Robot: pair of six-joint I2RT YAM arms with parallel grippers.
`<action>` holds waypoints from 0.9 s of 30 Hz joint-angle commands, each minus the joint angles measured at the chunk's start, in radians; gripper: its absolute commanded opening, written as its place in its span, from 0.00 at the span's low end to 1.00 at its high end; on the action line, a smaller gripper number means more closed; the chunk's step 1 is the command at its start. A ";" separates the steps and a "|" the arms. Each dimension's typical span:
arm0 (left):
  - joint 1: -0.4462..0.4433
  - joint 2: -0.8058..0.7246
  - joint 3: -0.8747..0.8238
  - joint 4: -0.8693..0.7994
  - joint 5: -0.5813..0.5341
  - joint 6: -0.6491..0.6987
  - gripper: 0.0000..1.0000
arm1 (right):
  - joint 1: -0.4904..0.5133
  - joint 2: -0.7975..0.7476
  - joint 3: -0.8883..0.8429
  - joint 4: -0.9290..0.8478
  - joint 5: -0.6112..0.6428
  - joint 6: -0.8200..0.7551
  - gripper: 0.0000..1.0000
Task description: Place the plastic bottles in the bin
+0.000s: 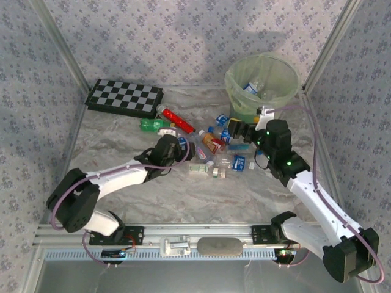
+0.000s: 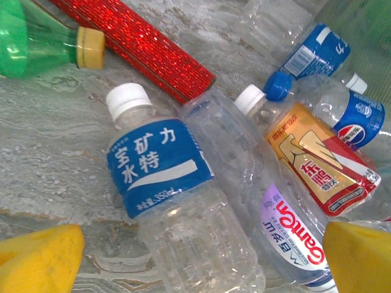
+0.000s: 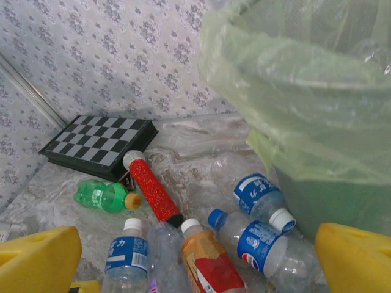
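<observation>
I will lower my left gripper around the clear body of the blue-labelled bottle, beside the label, and close it, because the bottle is still below my open yellow fingers.
Several plastic bottles lie in a loose heap on the marble table between my two arms. My left gripper hangs open over a clear bottle with a blue label, which lies between its yellow fingertips. Beside that bottle lie a clear Ganten bottle and an orange-labelled bottle. My right gripper is open and empty, high beside the bin. A Pepsi bottle and a blue-labelled bottle lie in front of it. At the heap's left lies a green bottle. At least one bottle is inside the bin.
A red glittery stick lies among the bottles. The black-and-white checkerboard sits at the back left. Patterned walls with metal posts close in the table on three sides.
</observation>
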 commanded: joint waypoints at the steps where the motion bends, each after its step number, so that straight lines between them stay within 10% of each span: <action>1: -0.018 0.058 0.068 -0.080 -0.028 0.008 1.00 | 0.014 0.006 -0.020 0.060 0.049 0.060 1.00; 27: -0.033 0.295 0.179 -0.207 -0.112 -0.011 0.96 | 0.021 0.125 0.008 0.077 0.026 0.088 1.00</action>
